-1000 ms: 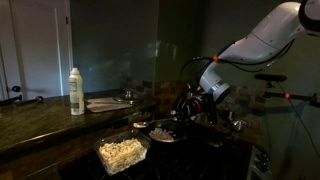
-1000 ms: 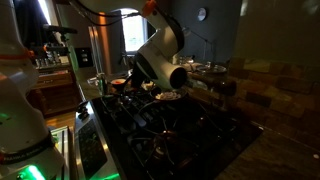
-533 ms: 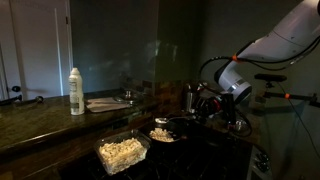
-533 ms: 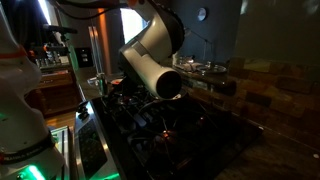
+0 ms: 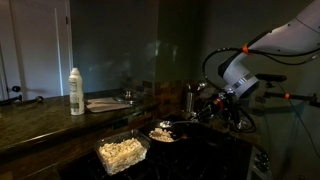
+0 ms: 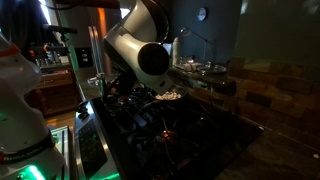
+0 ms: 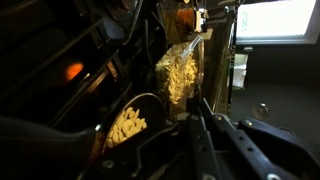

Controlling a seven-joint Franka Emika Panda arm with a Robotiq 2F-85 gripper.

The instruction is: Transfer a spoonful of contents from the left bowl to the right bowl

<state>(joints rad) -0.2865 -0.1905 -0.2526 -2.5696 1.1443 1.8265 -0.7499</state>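
Note:
My gripper goes left in the wrist view toward the frying pan's pasta (image 5: 161, 134) (image 7: 127, 124) next and releases the spoon handle, since the dark frying pan lies that way.
A clear container of pale pasta (image 5: 122, 152) stands at the counter's front, and it also shows in the wrist view (image 7: 180, 72). Right of it a dark frying pan holding some pasta (image 5: 162, 133) sits on the stove, and it also shows in the wrist view (image 7: 127, 125). My gripper (image 5: 206, 110) hangs to the right of and slightly above the dark frying pan. In the wrist view its fingers (image 7: 198, 112) are pressed together on what looks like a thin spoon handle (image 5: 183, 123) that points toward the frying pan. The spoon's head is over the back of the frying pan.
A white spray bottle (image 5: 76, 91) and a glass pot lid sit on the counter at the back. A metal shaker (image 5: 189, 100) stands behind the frying pan. Black stove grates (image 6: 170, 125) fill the foreground, with the arm's big joint (image 6: 150, 60) above them.
The gripper has moved from right over the dark frying pan to its right and slightly up. The arm's elbow has swung up and back.

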